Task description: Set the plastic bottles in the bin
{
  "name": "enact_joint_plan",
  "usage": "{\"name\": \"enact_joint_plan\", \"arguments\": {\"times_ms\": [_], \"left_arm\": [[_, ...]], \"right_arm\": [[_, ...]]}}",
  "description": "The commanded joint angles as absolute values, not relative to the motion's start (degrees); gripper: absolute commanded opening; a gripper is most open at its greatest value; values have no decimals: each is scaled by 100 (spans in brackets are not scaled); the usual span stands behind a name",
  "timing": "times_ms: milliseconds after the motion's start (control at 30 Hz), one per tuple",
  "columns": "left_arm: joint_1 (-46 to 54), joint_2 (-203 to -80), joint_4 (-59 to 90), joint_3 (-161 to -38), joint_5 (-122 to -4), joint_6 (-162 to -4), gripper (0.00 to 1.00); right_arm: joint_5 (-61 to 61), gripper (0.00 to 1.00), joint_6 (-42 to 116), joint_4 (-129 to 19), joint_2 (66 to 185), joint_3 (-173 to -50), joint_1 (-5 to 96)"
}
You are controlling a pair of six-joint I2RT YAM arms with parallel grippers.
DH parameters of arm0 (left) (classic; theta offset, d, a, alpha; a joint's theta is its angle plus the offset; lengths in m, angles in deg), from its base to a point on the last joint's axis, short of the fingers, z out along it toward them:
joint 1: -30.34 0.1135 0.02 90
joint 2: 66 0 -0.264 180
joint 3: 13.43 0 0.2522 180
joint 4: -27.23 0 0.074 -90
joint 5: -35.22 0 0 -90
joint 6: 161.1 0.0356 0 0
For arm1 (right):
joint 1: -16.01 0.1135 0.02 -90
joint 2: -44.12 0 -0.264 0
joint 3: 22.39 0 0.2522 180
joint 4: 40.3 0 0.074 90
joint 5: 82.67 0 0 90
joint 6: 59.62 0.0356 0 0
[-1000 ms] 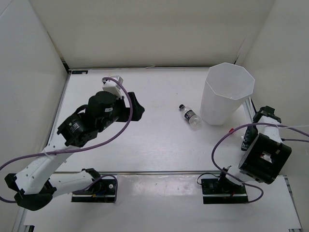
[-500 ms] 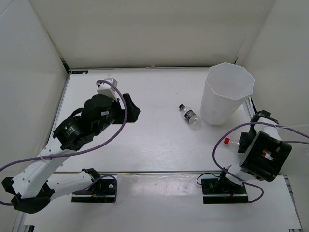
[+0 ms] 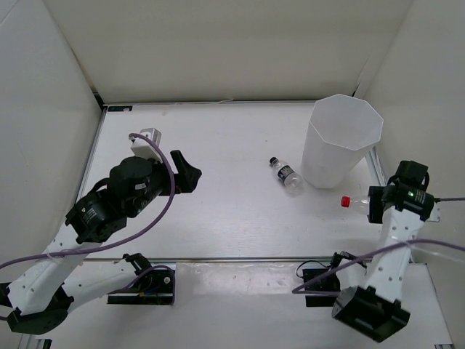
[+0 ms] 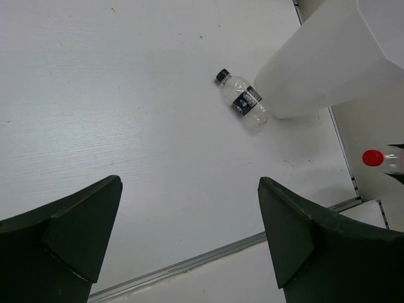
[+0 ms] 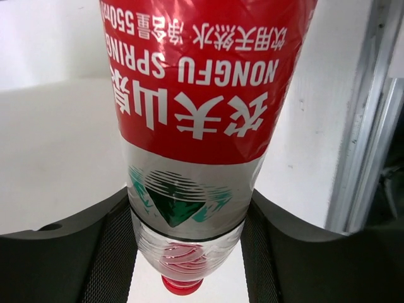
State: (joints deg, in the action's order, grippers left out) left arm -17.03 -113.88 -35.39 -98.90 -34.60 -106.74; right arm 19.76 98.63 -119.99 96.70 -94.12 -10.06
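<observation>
The plastic bottle still hangs lower than the bin's rim, so my right gripper has to go up and carry it outward over the bin's opening (image 3: 347, 122) to let it go.
My right gripper (image 3: 372, 203) is shut on the plastic bottle with the red cap and red-white label (image 3: 354, 201), held off the table just in front of the bin (image 3: 341, 142). The cap points left. In the right wrist view this bottle (image 5: 196, 126) fills the gap between the pads of the gripper (image 5: 189, 208). A short black-capped bottle (image 3: 286, 175) lies on its side against the bin's left foot. The left wrist view shows it (image 4: 245, 101) beside the bin (image 4: 328, 63). My left gripper (image 3: 190, 169) hovers open and empty over the left half of the table, jaws wide (image 4: 189, 186).
White walls close in the table on the left, back and right. A metal rail (image 3: 240, 259) runs along the near edge, and the arm bases (image 3: 142, 285) sit in front of it. The red cap (image 4: 374, 158) shows at the right edge of the left wrist view.
My right gripper closed on the red-capped bottle near the table's right edge and lifted it. The left arm drew back toward the left and the near side, still open.
</observation>
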Motion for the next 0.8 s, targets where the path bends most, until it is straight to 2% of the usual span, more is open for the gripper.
{"name": "enact_joint_plan", "arguments": {"times_ms": [0, 133, 233, 433, 567, 700, 767], "left_arm": [[-1712, -11355, -3443, -9795, -3457, -10643, 100], [-1712, -11250, -3443, -9795, -3509, -10643, 100], [-1712, -11145, -3443, -9795, -3623, -10590, 100], [-1712, -10942, -3557, -9593, -3703, -10643, 100], [-1712, -10801, -3557, -9321, -3703, -10863, 100], [-1712, -10801, -3557, -9267, -3650, -11003, 100], [-1712, -10862, -3557, -9267, -3650, -11056, 100]], "right_arm": [[2016, 35, 9367, -13120, 9081, -9994, -983], [1683, 26, 8884, -13439, 8675, -10934, -983], [1393, 22, 8243, -12834, 8604, -11924, -983], [1103, 20, 7504, -12228, 10140, -14019, -983], [988, 22, 7442, -11209, 10870, -14136, -843], [1399, 24, 6889, -10408, 11556, -14380, 111], [2031, 28, 6468, -10154, 12029, -14792, 605]]}}
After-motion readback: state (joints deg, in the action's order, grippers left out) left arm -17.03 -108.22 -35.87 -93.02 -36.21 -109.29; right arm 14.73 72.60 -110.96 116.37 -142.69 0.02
